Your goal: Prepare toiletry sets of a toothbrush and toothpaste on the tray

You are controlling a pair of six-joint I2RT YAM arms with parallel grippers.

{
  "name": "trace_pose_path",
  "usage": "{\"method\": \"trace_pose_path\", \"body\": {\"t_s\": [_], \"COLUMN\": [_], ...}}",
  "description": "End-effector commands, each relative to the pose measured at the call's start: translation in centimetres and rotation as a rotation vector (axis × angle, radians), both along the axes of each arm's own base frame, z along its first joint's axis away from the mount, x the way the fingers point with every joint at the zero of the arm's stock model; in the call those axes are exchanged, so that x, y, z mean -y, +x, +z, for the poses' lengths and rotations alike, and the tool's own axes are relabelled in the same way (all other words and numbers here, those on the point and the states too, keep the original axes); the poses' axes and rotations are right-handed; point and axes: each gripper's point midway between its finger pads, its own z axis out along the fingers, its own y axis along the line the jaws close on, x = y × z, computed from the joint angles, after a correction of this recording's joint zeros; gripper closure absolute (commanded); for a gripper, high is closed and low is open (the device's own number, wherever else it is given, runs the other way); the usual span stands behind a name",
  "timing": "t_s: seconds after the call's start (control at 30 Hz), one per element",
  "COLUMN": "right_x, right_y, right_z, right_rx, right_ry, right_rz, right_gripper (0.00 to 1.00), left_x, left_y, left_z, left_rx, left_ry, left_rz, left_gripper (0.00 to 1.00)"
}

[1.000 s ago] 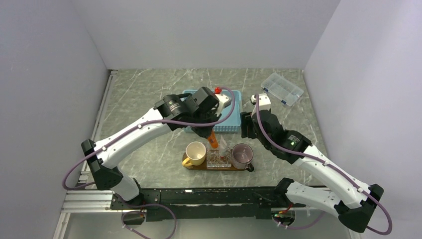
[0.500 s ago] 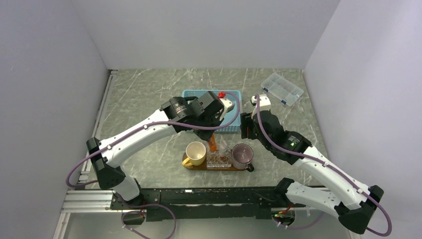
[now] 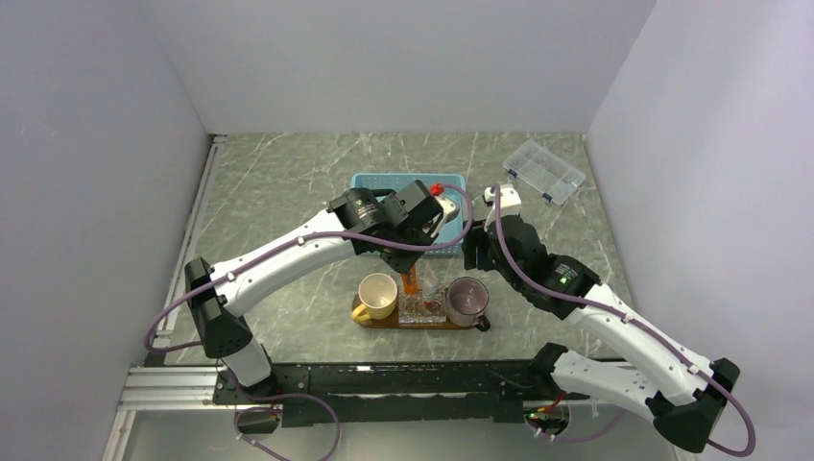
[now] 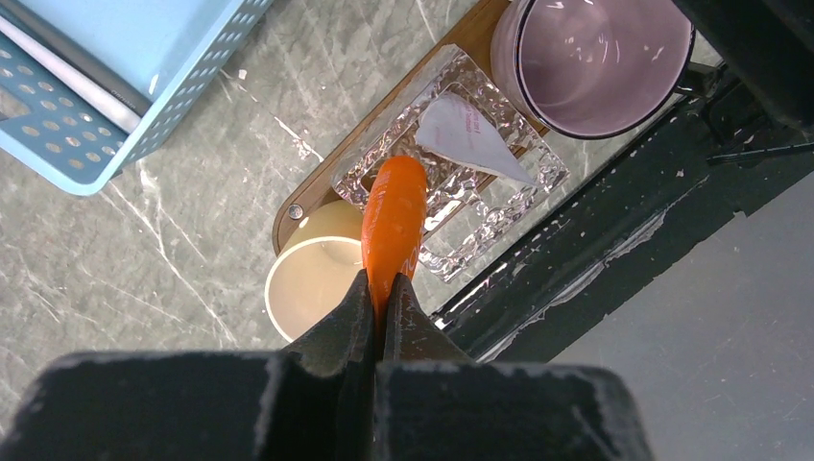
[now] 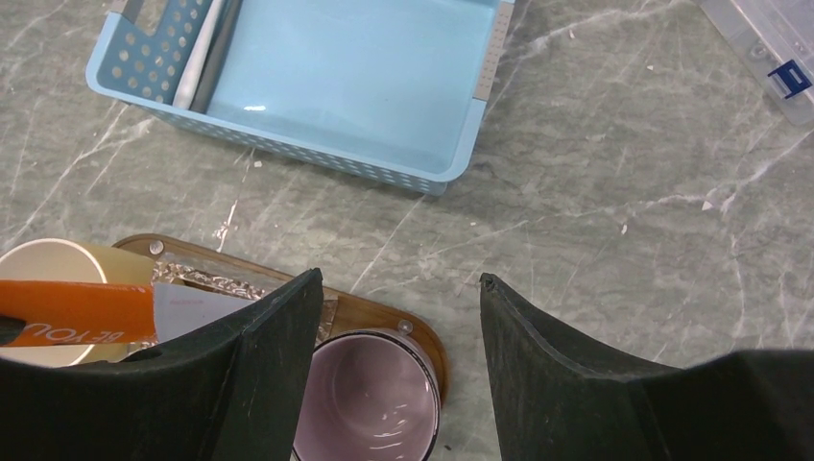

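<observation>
I should lower my left gripper next, bring the end of the orange tube into the clear glass dish (image 4: 518, 192) on the tray and then let go, because that dish holds the white-silver toothpaste.
My left gripper (image 4: 377, 303) is shut on the flat end of the bright orange toothpaste (image 4: 394, 216). The tube hangs over the tray (image 3: 360, 316), its tip above the clear glass dish (image 4: 518, 192), next to the cream cup (image 4: 312, 283). A white-silver toothpaste (image 4: 470, 134) leans inside that dish. Two toothbrushes, one whitish (image 5: 197, 58) and one grey (image 5: 223, 48), lie along the left wall of the blue basket (image 5: 336, 158). My right gripper (image 5: 398, 283) stands open above the right end of the tray (image 5: 384, 312), over the pink cup (image 5: 370, 403), holding nothing.
The cream cup (image 3: 377, 295), glass dish (image 3: 422, 307) and pink cup (image 3: 466, 301) fill the tray from left to right. Behind the tray stands the blue basket (image 3: 384, 180). A clear compartment box (image 3: 544, 173) sits at the back right. Both arms crowd the space above the tray.
My left arm has lowered the orange toothpaste a little, still above the glass dish. The right gripper has stayed where it was.
</observation>
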Motion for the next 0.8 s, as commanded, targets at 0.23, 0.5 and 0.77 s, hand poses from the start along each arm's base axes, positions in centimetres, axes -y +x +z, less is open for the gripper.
{"method": "trace_pose_path", "body": {"t_s": [0.23,0.5,0.77], "right_x": [-0.6,-0.7,-0.5], "right_y": [0.3,0.4,0.6], "right_z": [0.4,0.4,0.2], "right_rx": [0.022,0.023,0.025], "right_ry": [0.049,0.043,0.036], "right_rz": [0.009,0.014,0.007], "right_gripper": [0.37,0.37,0.37], "left_x": [1.1,1.2,1.2], "left_y": [0.6,0.8,0.7], "left_z": [-0.7,-1.7,-2.9], "left_rx": [0.024,0.013,-0.005], "left_ry": [0.000,0.029,0.051], "left_rz": [-0.018,-0.016,-0.007], "left_gripper": [1.00,1.00,1.00]}}
